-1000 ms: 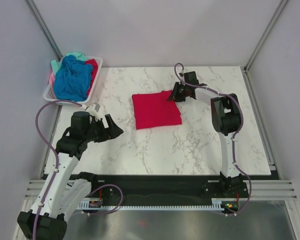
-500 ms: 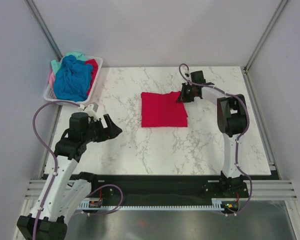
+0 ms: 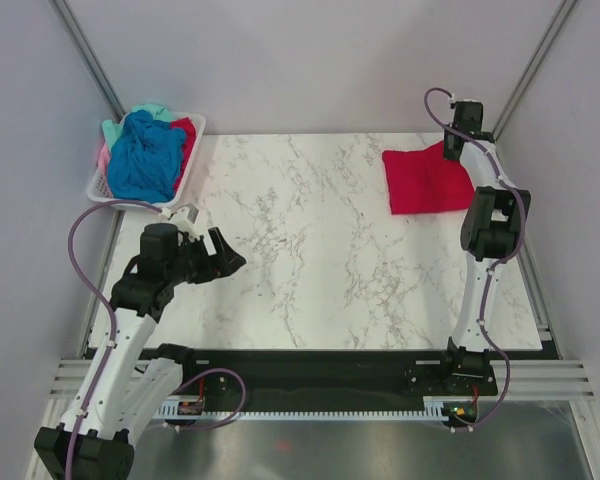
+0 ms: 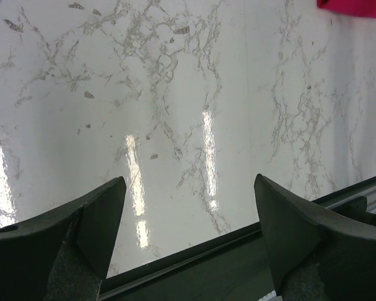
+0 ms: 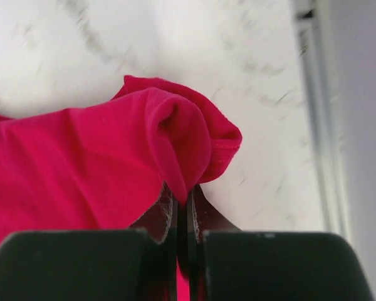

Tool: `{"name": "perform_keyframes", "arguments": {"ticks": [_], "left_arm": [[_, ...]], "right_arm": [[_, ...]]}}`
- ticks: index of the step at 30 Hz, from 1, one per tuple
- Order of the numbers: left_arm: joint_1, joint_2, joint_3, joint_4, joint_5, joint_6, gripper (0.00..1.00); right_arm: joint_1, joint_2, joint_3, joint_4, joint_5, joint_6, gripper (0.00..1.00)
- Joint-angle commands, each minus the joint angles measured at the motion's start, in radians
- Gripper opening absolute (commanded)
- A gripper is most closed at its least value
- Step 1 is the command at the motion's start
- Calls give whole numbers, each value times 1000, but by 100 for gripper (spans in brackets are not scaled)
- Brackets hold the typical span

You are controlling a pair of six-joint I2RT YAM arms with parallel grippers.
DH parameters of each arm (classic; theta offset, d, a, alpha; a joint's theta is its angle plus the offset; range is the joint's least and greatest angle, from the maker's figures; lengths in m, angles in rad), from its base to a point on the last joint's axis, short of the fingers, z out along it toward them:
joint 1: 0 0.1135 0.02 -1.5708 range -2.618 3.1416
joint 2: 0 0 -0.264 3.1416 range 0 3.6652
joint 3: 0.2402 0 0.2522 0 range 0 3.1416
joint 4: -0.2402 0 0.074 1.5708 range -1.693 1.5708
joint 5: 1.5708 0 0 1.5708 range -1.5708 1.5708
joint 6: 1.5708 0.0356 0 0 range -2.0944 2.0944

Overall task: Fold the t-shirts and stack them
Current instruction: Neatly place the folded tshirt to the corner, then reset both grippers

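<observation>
My right gripper needs to pull the pinched corner outward toward the frame post next and then open, because bare marble shows between the shirt and the table's far edge.
A folded crimson t-shirt lies at the far right corner of the marble table. My right gripper is shut on the shirt's far right corner; the wrist view shows the pinched cloth bunched between the jaws. A thin edge of that shirt shows in the left wrist view. My left gripper is open and empty, high over the table's near left part. A blue t-shirt lies heaped on teal, pink and red shirts in the basket.
A white slatted basket stands at the far left corner, partly off the table. A metal frame post rises just behind my right gripper. The table's right edge runs close beside the held shirt corner.
My right gripper has dragged the crimson shirt from the table's middle to the far right corner. The left arm has stayed in place.
</observation>
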Motion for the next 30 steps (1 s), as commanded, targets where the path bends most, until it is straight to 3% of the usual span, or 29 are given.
{"name": "perform_keyframes", "arguments": {"ticks": [1, 5, 10, 15, 16, 17, 18, 19, 23, 28, 30], "left_arm": [[2, 1, -2, 47, 36, 5, 90], [1, 12, -2, 52, 39, 6, 90], [-7, 21, -2, 50, 34, 9, 90], [-10, 30, -1, 49, 31, 11, 90], [-10, 35, -1, 47, 28, 11, 89], [-10, 32, -1, 46, 28, 11, 89], [-10, 35, -1, 47, 27, 11, 89], [-10, 38, -1, 46, 27, 11, 89], [-10, 32, -1, 47, 25, 11, 89], [-10, 3, -2, 50, 22, 9, 89], [-8, -14, -4, 54, 28, 9, 90]], "right_arm": [[-27, 106, 146, 52, 122, -131, 0], [-33, 151, 126, 270, 185, -230, 0], [-35, 293, 275, 368, 360, -351, 0], [-39, 364, 304, 631, 438, -457, 5], [-41, 367, 301, 704, 450, -452, 9], [-46, 363, 298, 723, 446, -437, 23], [-49, 358, 299, 740, 452, -419, 79], [-50, 353, 304, 754, 467, -396, 98], [-52, 271, 286, 748, 495, -282, 98], [-47, 15, 168, 710, 506, -143, 98], [-36, -114, 131, 618, 515, -83, 98]]}}
